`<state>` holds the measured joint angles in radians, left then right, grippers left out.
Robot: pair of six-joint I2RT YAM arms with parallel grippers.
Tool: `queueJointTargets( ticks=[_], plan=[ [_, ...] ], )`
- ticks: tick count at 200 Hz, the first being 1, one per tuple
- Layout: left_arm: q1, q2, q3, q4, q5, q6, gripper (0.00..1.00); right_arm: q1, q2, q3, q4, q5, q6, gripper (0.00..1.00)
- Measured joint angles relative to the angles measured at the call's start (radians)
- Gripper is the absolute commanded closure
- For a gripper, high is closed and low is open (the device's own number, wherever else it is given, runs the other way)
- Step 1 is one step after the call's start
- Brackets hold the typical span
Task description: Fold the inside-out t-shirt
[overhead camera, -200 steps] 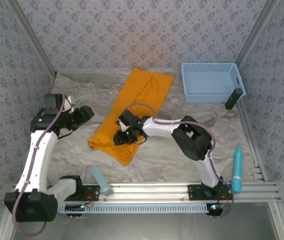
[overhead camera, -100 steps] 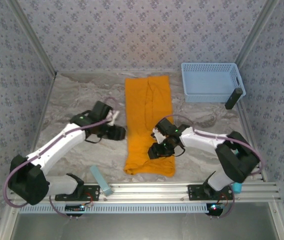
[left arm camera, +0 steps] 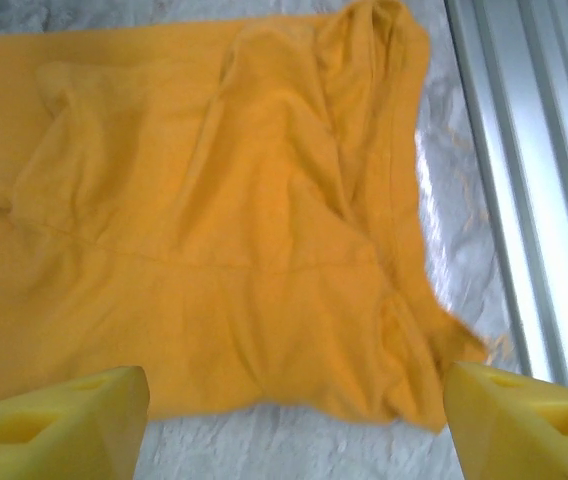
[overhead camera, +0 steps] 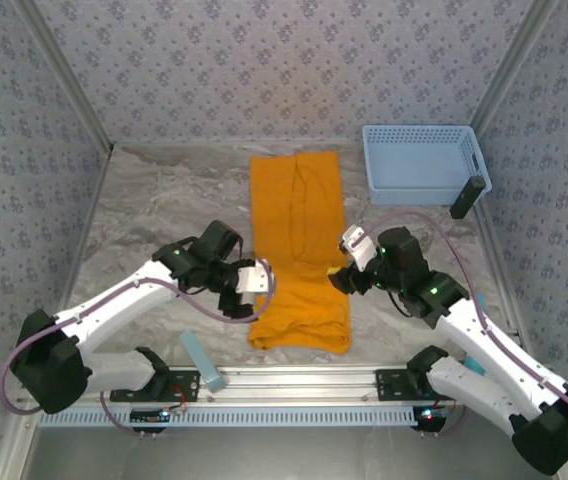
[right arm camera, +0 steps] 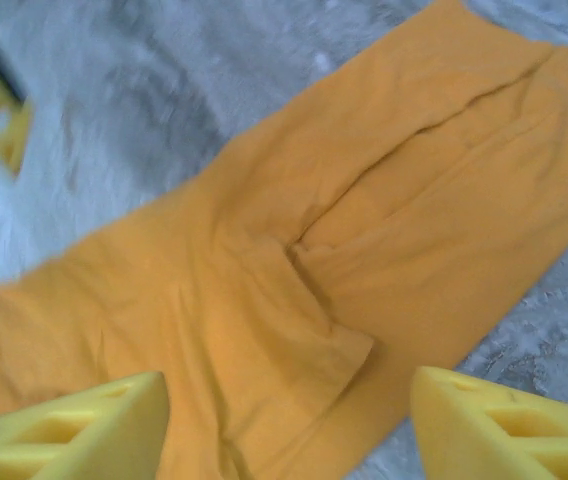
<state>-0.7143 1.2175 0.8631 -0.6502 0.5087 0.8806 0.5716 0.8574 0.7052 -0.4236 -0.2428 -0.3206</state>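
Observation:
The t-shirt's bunched front corner is below my left gripper and nearer the front bar. My left gripper needs to move back and down onto the t-shirt's gathered fold there.
The inside-out t-shirt (overhead camera: 297, 250) lies flat as a long orange-yellow strip running from the back of the table toward the front rail, with loose folds along its middle. My left gripper (overhead camera: 251, 288) stands open at the strip's left edge near its front end. In the left wrist view the t-shirt (left arm camera: 214, 220) spreads out beyond the left gripper (left arm camera: 294, 425), nothing between the yellow fingertips (left arm camera: 54, 425). My right gripper (overhead camera: 348, 270) stands open at the strip's right edge. The right gripper (right arm camera: 289, 430) hovers above the t-shirt (right arm camera: 294, 260), holding nothing.
A light blue basket (overhead camera: 422, 163) stands at the back right with a black object (overhead camera: 467, 197) leaning at its corner. A pale blue block (overhead camera: 202, 360) lies by the front aluminium rail (overhead camera: 304, 378), which runs close to the shirt's front end (left arm camera: 534, 180). Patterned walls enclose the table.
The shirt went from lying diagonally to a straight strip. Both grippers widened, and the right one came off the cloth to its right edge. The left arm moved in to the left edge.

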Motion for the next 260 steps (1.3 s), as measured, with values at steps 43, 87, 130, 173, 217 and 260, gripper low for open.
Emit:
queueJointTargets(
  ticks=[43,87,130,173,217,260],
  plan=[
    [-0.086,0.068,-0.076,0.006,0.008,0.261,0.23,0.060,0.069,-0.031,-0.332,-0.159,-0.612,0.20],
    [-0.150,0.193,-0.096,0.078,-0.019,0.335,0.24,0.130,0.216,-0.068,-0.317,-0.202,-0.816,0.18],
    [-0.174,0.232,-0.118,0.134,-0.057,0.342,0.39,0.192,0.304,-0.190,-0.124,-0.101,-0.855,0.19],
    [-0.263,0.314,-0.115,0.124,-0.134,0.349,0.41,0.246,0.335,-0.206,-0.056,-0.032,-0.885,0.40],
    [-0.301,0.328,-0.088,0.109,-0.170,0.306,0.96,0.275,0.287,-0.241,-0.039,0.008,-0.932,0.89],
    [-0.309,0.296,-0.061,0.047,-0.187,0.296,1.00,0.275,0.193,-0.214,-0.153,-0.010,-0.944,1.00]
  ],
)
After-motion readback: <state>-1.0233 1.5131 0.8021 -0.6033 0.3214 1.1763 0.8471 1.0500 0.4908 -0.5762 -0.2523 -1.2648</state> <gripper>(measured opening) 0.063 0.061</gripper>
